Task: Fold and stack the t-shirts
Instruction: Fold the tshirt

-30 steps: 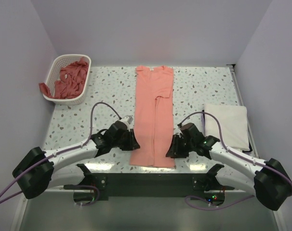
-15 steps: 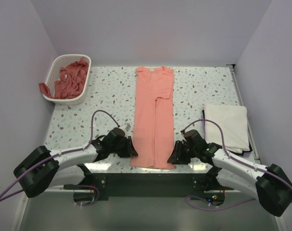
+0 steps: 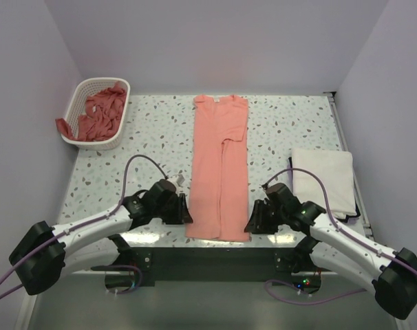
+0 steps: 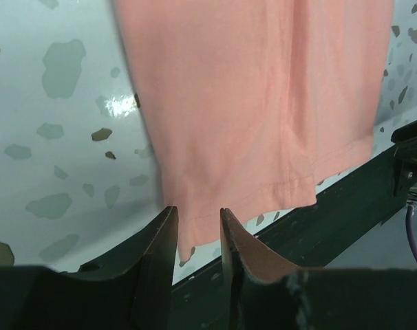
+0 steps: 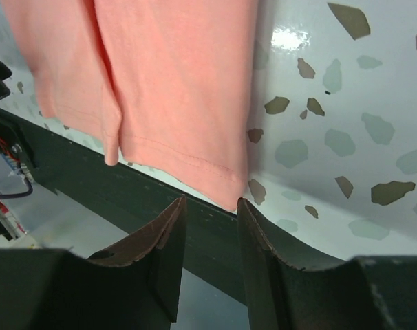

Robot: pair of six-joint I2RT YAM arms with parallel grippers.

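The corner of the t-shirt's hem on the basket side [image 4: 188, 240] still lies below the open fingers of my left gripper and closer to my base, so that gripper should go down and pull back slightly to it next.
A salmon-pink t-shirt [image 3: 220, 158] lies folded into a long strip down the middle of the table, neck at the far end. Its hem reaches the near edge. My left gripper [image 3: 186, 214] is at the hem's left corner. In the left wrist view that gripper [image 4: 197, 220] is open, with the t-shirt's [image 4: 250, 103] corner showing through the gap, still below the fingers. My right gripper [image 3: 252, 223] is at the hem's right corner. It [image 5: 210, 205] is also open, and the t-shirt's [image 5: 167, 82] corner just meets its tips. A folded white t-shirt [image 3: 323, 180] lies at the right.
A white lattice basket [image 3: 91, 144] at the far left holds several crumpled pink t-shirts [image 3: 98, 113], one hanging over its side. The dark front rail of the table [image 3: 215, 258] runs just under both grippers. Walls close in the left, back and right.
Both grippers have slid toward the near edge along the strip's sides, down to the hem corners. The left jaws narrowed, then widened again.
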